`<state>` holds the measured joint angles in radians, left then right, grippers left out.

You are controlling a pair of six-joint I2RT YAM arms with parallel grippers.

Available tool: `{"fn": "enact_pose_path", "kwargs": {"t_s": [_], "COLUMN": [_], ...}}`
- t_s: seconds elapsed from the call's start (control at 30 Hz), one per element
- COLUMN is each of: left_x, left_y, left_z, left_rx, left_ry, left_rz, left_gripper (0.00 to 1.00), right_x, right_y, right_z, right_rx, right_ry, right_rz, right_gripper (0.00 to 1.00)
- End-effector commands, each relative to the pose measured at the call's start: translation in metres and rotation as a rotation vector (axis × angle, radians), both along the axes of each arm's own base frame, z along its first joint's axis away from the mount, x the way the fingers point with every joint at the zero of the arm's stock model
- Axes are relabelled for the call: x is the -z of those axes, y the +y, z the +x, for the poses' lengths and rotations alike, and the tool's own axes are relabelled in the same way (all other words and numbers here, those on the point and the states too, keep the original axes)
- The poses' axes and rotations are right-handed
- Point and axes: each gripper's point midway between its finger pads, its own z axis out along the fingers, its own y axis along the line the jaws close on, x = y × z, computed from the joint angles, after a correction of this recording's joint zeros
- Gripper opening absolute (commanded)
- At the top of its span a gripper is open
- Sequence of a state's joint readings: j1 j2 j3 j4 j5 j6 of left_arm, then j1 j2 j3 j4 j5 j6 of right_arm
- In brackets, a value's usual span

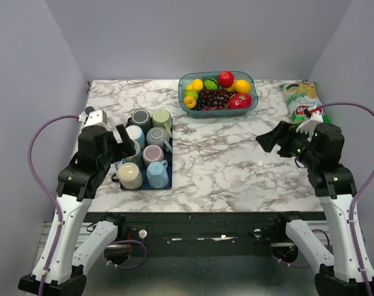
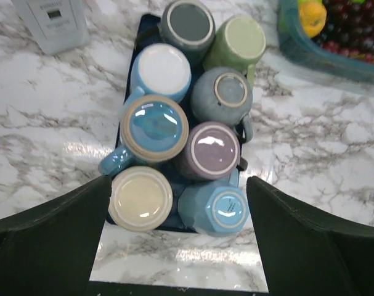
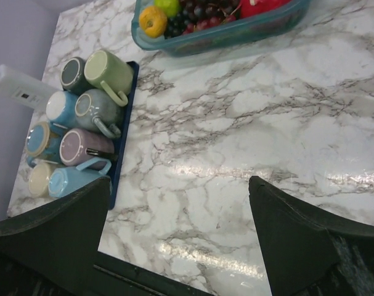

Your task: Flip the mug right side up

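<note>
My left gripper comes down, turning, onto the dark handle of the cream mug (image 1: 114, 177) next and closes, since that handle is well below the open fingers.
Several mugs stand bottom up, packed together on a dark blue tray (image 1: 143, 189) at the table's left. Nearest the front edge are a cream mug (image 2: 140, 198) and a light blue mug (image 2: 219, 208). Behind them are a blue mug with a tan rim (image 2: 153, 126) and a purple mug (image 2: 209, 150). My left gripper (image 2: 177, 182) is open and empty, hovering above the tray's near end. My right gripper (image 3: 178, 182) is open and empty above bare marble at the right, far from the tray (image 3: 122, 142).
A teal container (image 1: 182, 102) of fruit stands at the back centre. A green snack bag (image 1: 302, 102) lies at the back right. A white bottle (image 2: 51, 21) stands left of the tray's far end.
</note>
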<state>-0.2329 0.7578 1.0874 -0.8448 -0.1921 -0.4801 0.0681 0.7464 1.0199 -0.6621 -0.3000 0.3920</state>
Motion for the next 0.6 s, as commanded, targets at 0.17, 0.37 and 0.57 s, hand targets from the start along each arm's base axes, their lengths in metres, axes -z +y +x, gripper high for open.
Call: {"fn": "enact_pose_path", "kwargs": {"t_s": [0.17, 0.37, 0.57], "left_x": [0.07, 0.093, 0.095], "left_y": [-0.019, -0.017, -0.001], "left_z": [-0.032, -0.038, -0.038], "left_rx": [0.069, 0.001, -0.139], "left_ry": [0.194, 0.31, 0.371], "left_rz": [-0.093, -0.118, -0.098], "left_gripper": [0.99, 0.99, 0.99], "right_x": [0.015, 0.035, 0.056], "right_y": [0.02, 0.035, 0.037], "right_z": [-0.02, -0.01, 0.0], "right_rx": [-0.146, -0.22, -0.226], "right_ry": [0.022, 0.08, 0.124], "right_rz": [0.028, 0.086, 0.094], "right_gripper": [1.0, 1.0, 1.0]}}
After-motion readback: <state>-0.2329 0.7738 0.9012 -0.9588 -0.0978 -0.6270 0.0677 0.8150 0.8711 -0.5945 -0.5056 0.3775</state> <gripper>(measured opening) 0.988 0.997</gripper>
